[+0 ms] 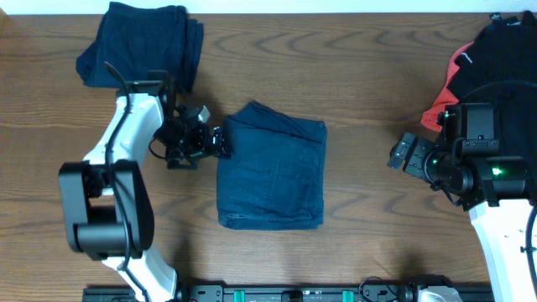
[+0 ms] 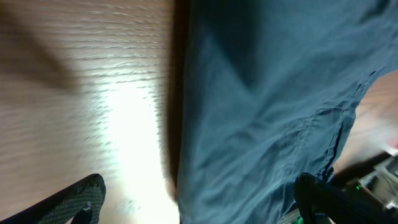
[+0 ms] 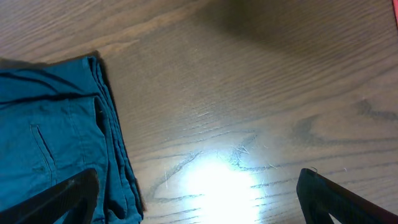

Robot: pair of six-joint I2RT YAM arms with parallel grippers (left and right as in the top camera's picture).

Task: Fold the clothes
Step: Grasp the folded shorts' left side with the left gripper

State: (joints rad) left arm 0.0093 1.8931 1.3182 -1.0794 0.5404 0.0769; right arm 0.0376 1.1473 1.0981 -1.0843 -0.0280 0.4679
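Observation:
The blue garment's side edge runs between the open fingers of my left gripper, so that gripper should go down and slide to the right in the overhead view onto that edge.
A folded blue garment lies in the middle of the table; it also shows in the left wrist view and in the right wrist view. My left gripper is open at the garment's upper left edge, its fingers straddling that edge. My right gripper is open and empty over bare wood to the right of the garment. A folded dark navy garment lies at the back left. A heap of black and red clothes sits at the back right.
The wooden table runs the full width of the overhead view. A black rail with green fittings lines the front edge. Both arm bases stand at the front left and front right.

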